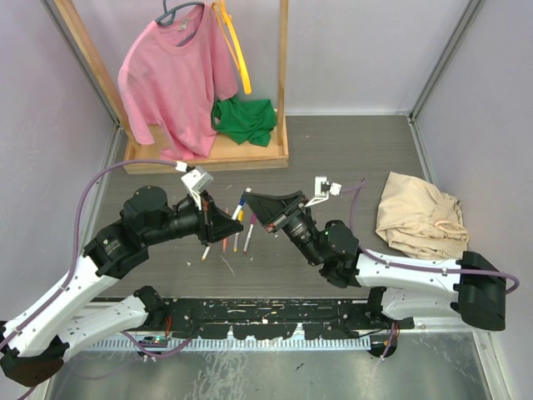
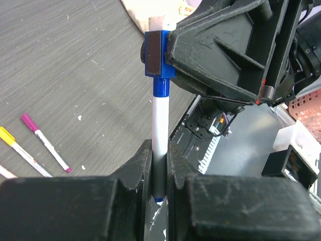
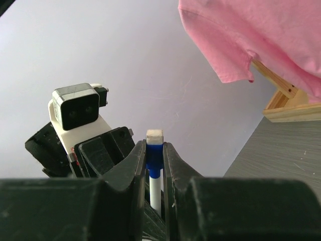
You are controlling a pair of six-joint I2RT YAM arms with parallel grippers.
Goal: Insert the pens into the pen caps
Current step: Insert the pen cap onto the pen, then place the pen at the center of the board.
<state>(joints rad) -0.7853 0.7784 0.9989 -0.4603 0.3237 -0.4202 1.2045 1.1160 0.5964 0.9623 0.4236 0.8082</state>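
The capped pen comes down with my left gripper, to the gripper's right in the top view, for release on bare tabletop beside the magenta pen next.
A white-barrelled blue pen [image 2: 159, 123] is held off the table between both arms. My left gripper [image 2: 159, 150] is shut on its lower barrel. The blue pen cap [image 2: 157, 60], topped by a white pad, sits over the pen's upper end, and my right gripper [image 3: 154, 150] is shut on that cap [image 3: 154, 152]. In the top view the left gripper [image 1: 235, 227] and right gripper [image 1: 252, 200] meet at the blue pen [image 1: 242, 203] above mid-table. A magenta pen [image 2: 44, 142] and a yellow pen [image 2: 22, 152] lie on the table. Other pens [image 1: 206, 250] lie under the grippers.
A pink shirt [image 1: 179, 75] hangs on a wooden rack [image 1: 208, 154] at the back, with a green cloth [image 1: 243, 118] on its base. A beige cloth [image 1: 420, 215] lies crumpled at the right. Purple walls close in both sides.
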